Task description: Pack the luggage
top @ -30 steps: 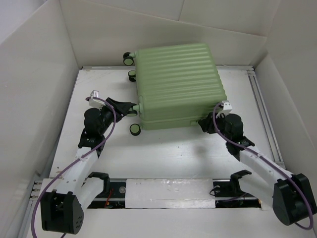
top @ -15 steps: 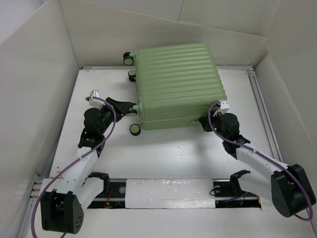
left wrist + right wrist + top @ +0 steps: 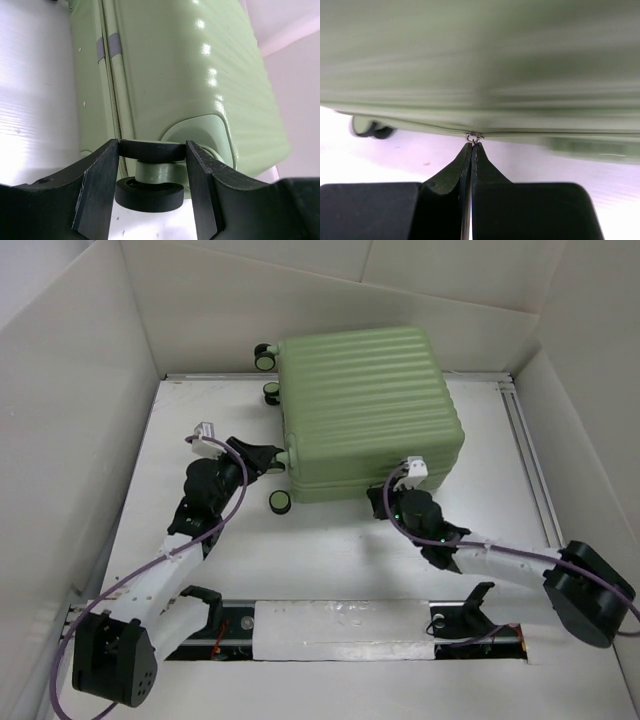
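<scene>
The zip line goes on along the suitcase's wheeled side. My left gripper will next drag the black-and-green wheel (image 3: 278,461) (image 3: 152,151) back and toward the right in the top view, so the suitcase turns.
The luggage (image 3: 365,405), a pale green ribbed suitcase, lies flat and closed at the back of the table. My left gripper (image 3: 272,458) is at its left side, jaws clamped on a black-and-green wheel (image 3: 150,172) at the corner; the fingers (image 3: 95,190) press the wheel's upper black disc. My right gripper (image 3: 378,498) is at the front edge, shut, with the small metal zipper pull (image 3: 474,137) pinched at its tips (image 3: 471,146). The zip line runs along the shell (image 3: 480,60) above the tips.
White walls box in the table on the left, back and right. A metal rail (image 3: 530,460) runs along the right side. A taped bar (image 3: 340,630) crosses in front of the arm bases. More wheels (image 3: 265,357) (image 3: 281,502) stick out at the suitcase's left.
My right gripper has closed and slid left along the suitcase's front edge. The suitcase has shifted slightly to the right. The left arm moved a little with it, still on the wheel.
</scene>
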Controlling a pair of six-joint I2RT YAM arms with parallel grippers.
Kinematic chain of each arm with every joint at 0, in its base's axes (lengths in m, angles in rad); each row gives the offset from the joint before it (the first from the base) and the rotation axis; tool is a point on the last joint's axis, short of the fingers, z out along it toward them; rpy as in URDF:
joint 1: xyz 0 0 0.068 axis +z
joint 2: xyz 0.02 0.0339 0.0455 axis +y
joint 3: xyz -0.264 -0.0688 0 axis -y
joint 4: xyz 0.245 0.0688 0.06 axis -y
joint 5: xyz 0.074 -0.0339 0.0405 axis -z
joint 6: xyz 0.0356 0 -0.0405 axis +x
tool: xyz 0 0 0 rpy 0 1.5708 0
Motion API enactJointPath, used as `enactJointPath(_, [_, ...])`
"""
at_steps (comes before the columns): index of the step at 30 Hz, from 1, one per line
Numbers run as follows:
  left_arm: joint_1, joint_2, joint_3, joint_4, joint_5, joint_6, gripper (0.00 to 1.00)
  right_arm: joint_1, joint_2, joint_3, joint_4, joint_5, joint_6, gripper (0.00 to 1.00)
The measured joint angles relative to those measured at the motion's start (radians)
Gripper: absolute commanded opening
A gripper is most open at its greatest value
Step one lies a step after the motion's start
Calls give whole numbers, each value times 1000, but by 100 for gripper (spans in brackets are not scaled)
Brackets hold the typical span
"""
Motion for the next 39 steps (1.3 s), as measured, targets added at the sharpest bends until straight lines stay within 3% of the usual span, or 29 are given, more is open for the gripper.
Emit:
enactJointPath(9, [-151,34,12,32,-30,-14,0,324,380,301,37,213,71,0])
enactJointPath(16, [-206,26,12,26,-107,-18,0,393,644,567,34,425,60,0])
enactJointPath(23, [-307,-19,12,-29,-188,-18,0,452,618,504,79,593,108,0])
enactJointPath(29, [-519,-14,36,-72,-199,-19,0,568,395,266,15,764,165,2])
enactJointPath(30, [-555,-5,47,-76,-201,-18,4,589,358,242,-29,797,184,12])
enactJointPath(31, [-588,6,58,-81,-203,-17,14,608,320,219,-79,822,215,22])
enactJointPath(32, [-618,19,70,-83,-203,-16,28,626,280,198,-124,826,249,31])
enactJointPath(33, [-643,33,82,-82,-201,-15,46,650,241,188,-169,806,289,46])
enactJointPath(34, [-664,50,97,-79,-187,-14,77,682,206,185,-202,761,330,51])
enactJointPath(36, [-694,80,135,-79,-180,-7,98,756,142,189,-273,673,382,57])
enactJointPath(39, [-694,88,243,-111,-198,24,100,801,55,210,-418,587,436,65])
